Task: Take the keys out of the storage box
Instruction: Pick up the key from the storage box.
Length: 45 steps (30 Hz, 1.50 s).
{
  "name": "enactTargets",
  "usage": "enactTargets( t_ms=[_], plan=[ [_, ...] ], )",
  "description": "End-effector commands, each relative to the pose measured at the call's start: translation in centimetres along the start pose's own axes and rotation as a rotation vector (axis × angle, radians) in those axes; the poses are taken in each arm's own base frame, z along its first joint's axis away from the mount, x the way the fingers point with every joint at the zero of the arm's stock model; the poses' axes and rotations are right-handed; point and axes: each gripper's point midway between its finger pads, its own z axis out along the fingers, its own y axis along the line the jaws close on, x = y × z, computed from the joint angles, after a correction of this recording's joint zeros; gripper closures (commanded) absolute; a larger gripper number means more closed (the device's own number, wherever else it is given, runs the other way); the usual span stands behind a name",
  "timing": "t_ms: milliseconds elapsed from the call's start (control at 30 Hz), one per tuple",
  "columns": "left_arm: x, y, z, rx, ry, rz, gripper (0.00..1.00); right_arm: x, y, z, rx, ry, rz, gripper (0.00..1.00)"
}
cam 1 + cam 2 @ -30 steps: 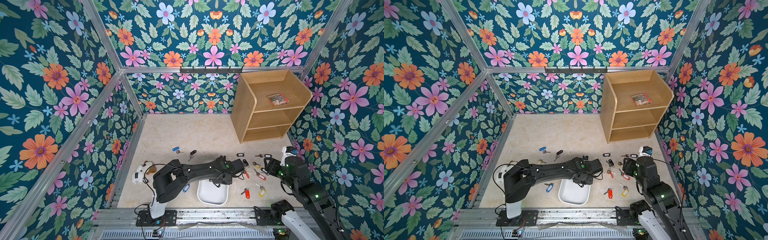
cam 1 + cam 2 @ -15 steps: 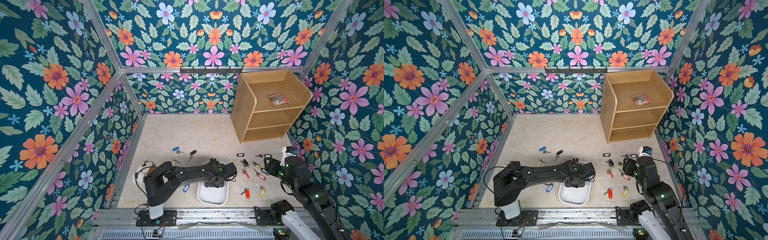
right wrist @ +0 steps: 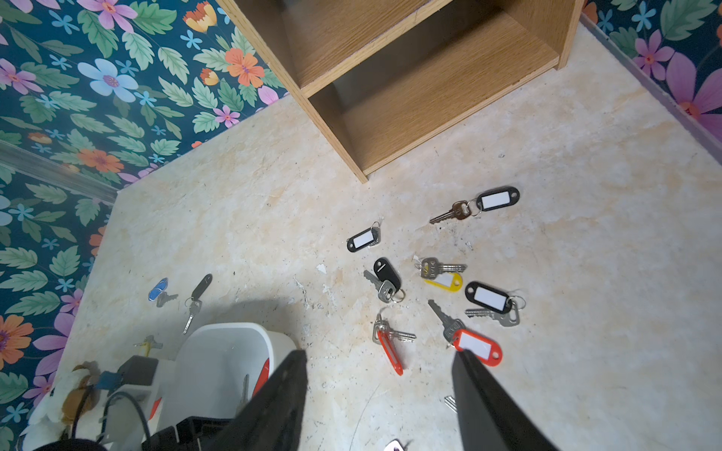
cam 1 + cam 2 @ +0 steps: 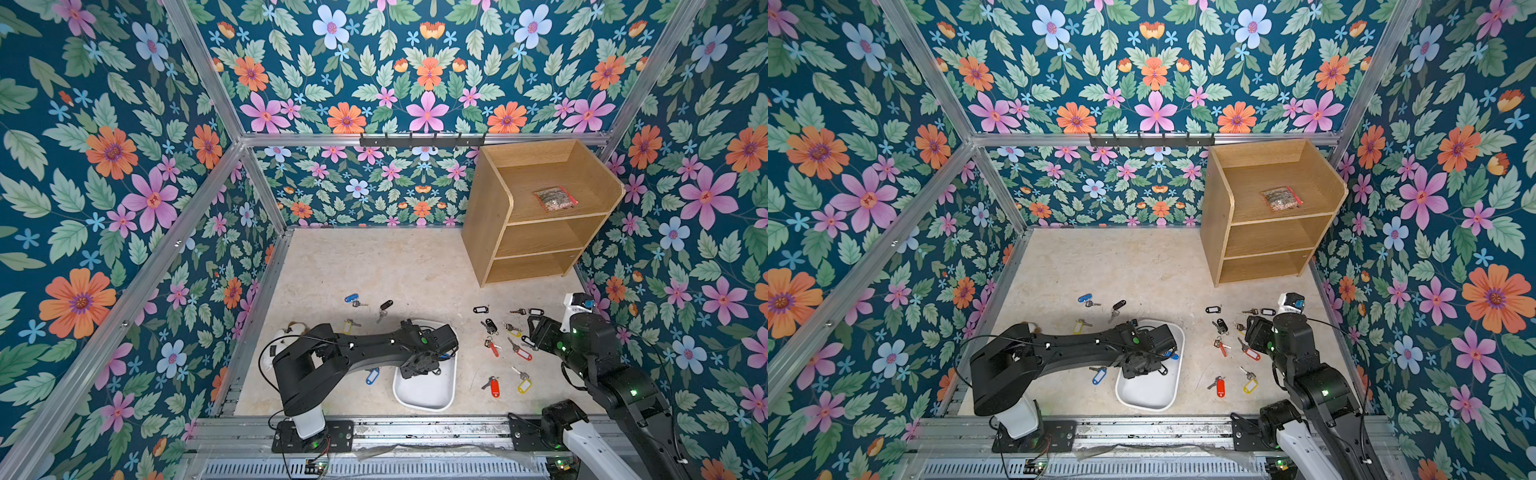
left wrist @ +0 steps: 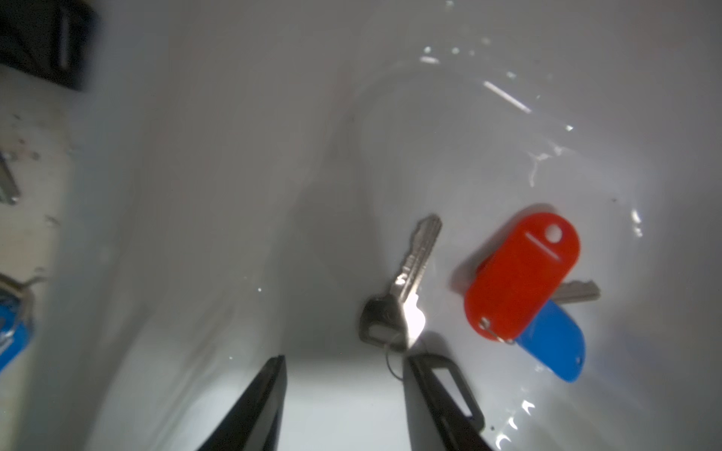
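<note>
The robot's left gripper should move across the bottom of the box toward the black tag (image 5: 459,390) until its fingers are on both sides of the silver key's ring (image 5: 394,362), because they are now around only the bare bottom of the box.
The white storage box (image 4: 428,397) (image 4: 1152,395) sits near the front edge. My left gripper (image 5: 344,371) is lowered into it, open, with a silver key with a black tag just at its fingertips. Three keys lie inside: a silver key (image 5: 414,269) whose black tag (image 5: 459,390) pokes out past one finger, a red tag (image 5: 521,273) and a blue tag (image 5: 556,345). Several more keys (image 3: 476,347) are scattered on the floor to the right of the box, and several others (image 4: 372,376) to its left. My right gripper (image 3: 379,359) hangs open over the floor beside the box, holding nothing.
A wooden shelf unit (image 4: 536,216) stands at the back right with a clear packet (image 4: 555,198) on its top shelf. A plush toy (image 4: 291,330) lies by the left arm's base. A hook rail (image 4: 422,139) runs along the back wall. Flowered walls close in three sides.
My left gripper has pulled back from the floor to the right of the box and dropped into the box. The right arm has stayed still.
</note>
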Motion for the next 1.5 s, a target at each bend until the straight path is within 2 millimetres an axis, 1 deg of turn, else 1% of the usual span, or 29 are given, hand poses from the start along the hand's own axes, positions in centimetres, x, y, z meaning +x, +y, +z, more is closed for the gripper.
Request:
enactTargets(
  t_ms=[0,167,267,467,667,767,833,1033,1133,1233,1467],
  plan=[
    [0.0,-1.7,-0.1,0.060,0.011,-0.027,0.47,-0.4,0.0,0.1,0.000,-0.019,-0.004,0.37],
    [-0.5,-2.3,-0.6,0.077,-0.007,-0.030,0.48,-0.4,0.0,0.0,-0.001,-0.023,-0.003,0.37],
    [-0.5,-2.3,-0.6,0.075,-0.008,-0.028,0.49,-0.4,0.1,0.0,-0.003,-0.024,-0.004,0.37],
    [-0.3,-2.8,-0.1,0.073,0.003,-0.012,0.51,-0.4,0.1,-0.1,-0.005,-0.028,-0.002,0.37],
    [0.1,-3.3,0.7,0.062,0.024,0.019,0.56,-0.5,0.0,-0.2,-0.007,-0.033,-0.001,0.37],
    [0.3,-3.4,1.2,0.058,0.035,0.027,0.60,-0.5,0.0,-0.2,-0.006,-0.034,0.001,0.37],
    [0.4,-3.4,1.4,0.057,0.037,0.031,0.65,-0.5,0.0,-0.3,-0.005,-0.036,0.002,0.37],
    [0.2,-3.5,1.3,0.066,0.027,0.042,0.88,-0.6,0.0,-0.3,-0.005,-0.039,0.003,0.37],
    [0.0,-3.7,1.0,0.075,0.018,0.050,0.94,-0.6,0.0,-0.3,-0.005,-0.039,0.003,0.37],
    [-0.1,-3.8,0.6,0.077,0.011,0.060,0.99,-0.6,0.0,-0.3,-0.004,-0.039,0.004,0.37],
    [-0.8,-3.9,-0.9,0.087,-0.030,0.086,1.00,-0.6,-0.1,-0.3,-0.002,-0.039,0.004,0.37]
  ],
)
